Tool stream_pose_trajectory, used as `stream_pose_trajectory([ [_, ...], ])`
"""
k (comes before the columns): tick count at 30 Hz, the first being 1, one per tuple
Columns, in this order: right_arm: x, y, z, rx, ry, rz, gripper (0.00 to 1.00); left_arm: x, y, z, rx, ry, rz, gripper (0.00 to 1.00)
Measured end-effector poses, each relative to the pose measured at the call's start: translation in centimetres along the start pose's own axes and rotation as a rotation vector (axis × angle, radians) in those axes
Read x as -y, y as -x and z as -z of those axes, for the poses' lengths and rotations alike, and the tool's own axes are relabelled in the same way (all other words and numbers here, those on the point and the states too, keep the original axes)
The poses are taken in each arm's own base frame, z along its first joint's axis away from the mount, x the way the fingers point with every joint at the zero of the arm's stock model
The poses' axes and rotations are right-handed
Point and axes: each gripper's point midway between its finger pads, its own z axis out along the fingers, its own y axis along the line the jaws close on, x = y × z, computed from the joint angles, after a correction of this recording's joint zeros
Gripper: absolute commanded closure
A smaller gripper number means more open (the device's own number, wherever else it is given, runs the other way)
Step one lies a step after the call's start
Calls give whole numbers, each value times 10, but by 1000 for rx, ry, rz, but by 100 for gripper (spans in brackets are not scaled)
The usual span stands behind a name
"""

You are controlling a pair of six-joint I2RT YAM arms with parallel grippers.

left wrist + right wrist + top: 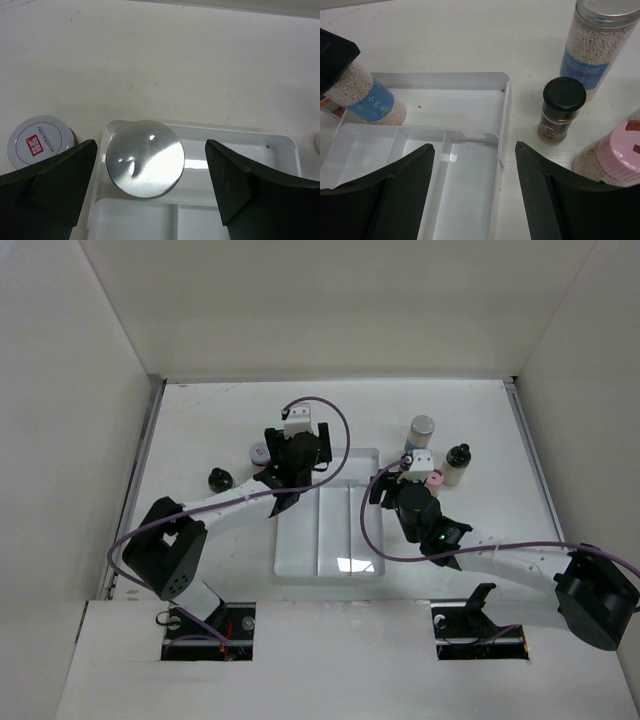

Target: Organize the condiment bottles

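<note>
I need to raise my left gripper, swing it past the white-lidded jar and down around the black-capped jar (221, 480), as that stands to its left in the top view.
A blue-labelled bottle with a grey metal cap (145, 158) stands in the far left corner of the clear tray (330, 575). My left gripper (151, 147) is open around it, fingers clear of the cap on both sides. The same bottle (367, 100) shows in the right wrist view. My right gripper (475, 147) is open and empty over the tray's right rim (505, 107). To its right stand a tall grey-capped bottle (597, 40), a small black-capped jar (561, 110) and a pink-capped bottle (620, 155). In the top view the left gripper (290, 480) and right gripper (385, 490) flank the tray's far end.
A low jar with a white, red-marked lid (39, 140) stands just left of the tray, also seen from above (260, 453). A small black-capped jar (219, 479) stands further left. White walls enclose the table on three sides.
</note>
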Motion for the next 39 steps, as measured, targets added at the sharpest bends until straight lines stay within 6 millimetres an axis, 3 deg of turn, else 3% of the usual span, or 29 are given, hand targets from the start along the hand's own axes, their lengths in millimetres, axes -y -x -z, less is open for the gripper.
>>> stream_pose_trajectory([
  [3,0,0,0,0,0,0,27,3,14,17,31,-30,10,9],
  [6,0,0,0,0,0,0,27,-7,43,47,97,-55,58,9],
  [10,0,1,0,1,1,-1,27,-56,80,88,207,14,167,8],
  [13,0,2,1,6,2,-5,27,-101,89,104,247,116,236,7],
  [17,0,2,1,6,2,-4,26,-153,75,102,218,256,275,8],
  [22,-1,2,1,6,3,-4,26,-187,37,79,78,344,300,10],
  [25,0,2,1,6,3,-4,25,-196,11,73,-1,373,298,11],
  [29,-1,0,0,3,1,-2,25,-201,-8,64,-61,403,288,16],
  [39,0,-2,-1,-3,-1,4,25,-211,-29,53,-80,481,250,20],
])
